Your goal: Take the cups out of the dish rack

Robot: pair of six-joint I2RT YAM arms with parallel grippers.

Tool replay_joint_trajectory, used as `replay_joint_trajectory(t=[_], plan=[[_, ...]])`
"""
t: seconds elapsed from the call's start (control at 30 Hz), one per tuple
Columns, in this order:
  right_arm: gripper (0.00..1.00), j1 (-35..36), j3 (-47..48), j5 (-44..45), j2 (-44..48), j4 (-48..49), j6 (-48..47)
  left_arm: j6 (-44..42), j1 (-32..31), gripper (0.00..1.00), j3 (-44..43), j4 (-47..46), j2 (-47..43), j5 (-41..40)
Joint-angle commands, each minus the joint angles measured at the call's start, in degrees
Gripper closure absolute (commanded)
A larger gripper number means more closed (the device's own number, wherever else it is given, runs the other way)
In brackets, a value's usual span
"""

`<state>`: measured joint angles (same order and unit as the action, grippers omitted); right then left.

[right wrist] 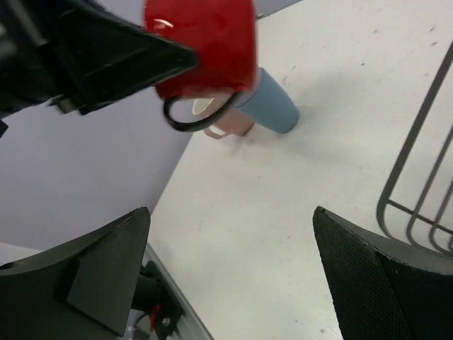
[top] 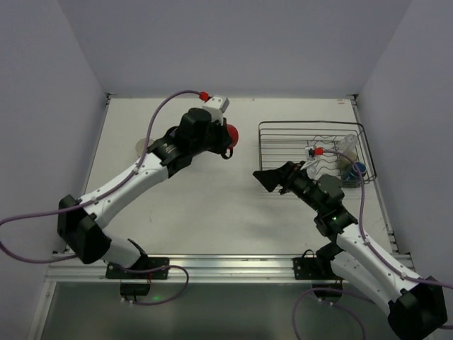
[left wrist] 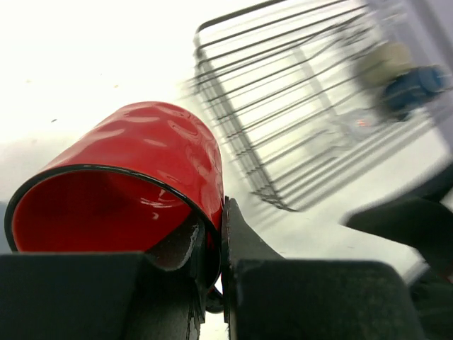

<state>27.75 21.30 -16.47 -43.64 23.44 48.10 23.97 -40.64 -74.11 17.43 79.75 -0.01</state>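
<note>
The red mug goes down onto the bare tabletop (top: pixel 210 159) beside the light blue tumbler next, as it still hangs above the table. My left gripper then releases the mug's rim.
My left gripper (top: pixel 219 137) is shut on the wall of a red mug (top: pixel 231 134), one finger inside the rim and one outside, holding it above the table left of the dish rack (top: pixel 315 152). The left wrist view shows the red mug (left wrist: pixel 141 163) close up in the left gripper (left wrist: pixel 221 212), with the dish rack (left wrist: pixel 297 106) beyond it. An olive-grey cup (left wrist: pixel 386 60) and a dark blue cup (left wrist: pixel 417 85) stand at the rack's far end. My right gripper (top: pixel 272 178) is open and empty beside the rack's near left corner. In the right wrist view the right gripper (right wrist: pixel 230 227) faces the red mug (right wrist: pixel 209 42).
A light blue tumbler (right wrist: pixel 272 106) and a pink cup (right wrist: pixel 230 126) rest on the table near the left wall, beyond the red mug. A pale cup (top: pixel 141 147) peeks out beside the left arm. A clear glass (top: pixel 322 161) stands in the rack. Rack wires (right wrist: pixel 417 177) run along the right.
</note>
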Motion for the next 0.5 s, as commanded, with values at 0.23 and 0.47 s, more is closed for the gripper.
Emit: replay_joint_trajectory(t=[0.23,0.47], plan=[[0.01,-0.15,8.49,11.37,11.54,-23.96,-12.59,-10.25,0.91,1.0,-27.31,19.73,29.47,-12.38],[0.01,-0.15,9.55,15.23,15.51,-30.73,-15.05,-12.89,2.49,1.0,-33.73,23.79,40.31,-15.37]])
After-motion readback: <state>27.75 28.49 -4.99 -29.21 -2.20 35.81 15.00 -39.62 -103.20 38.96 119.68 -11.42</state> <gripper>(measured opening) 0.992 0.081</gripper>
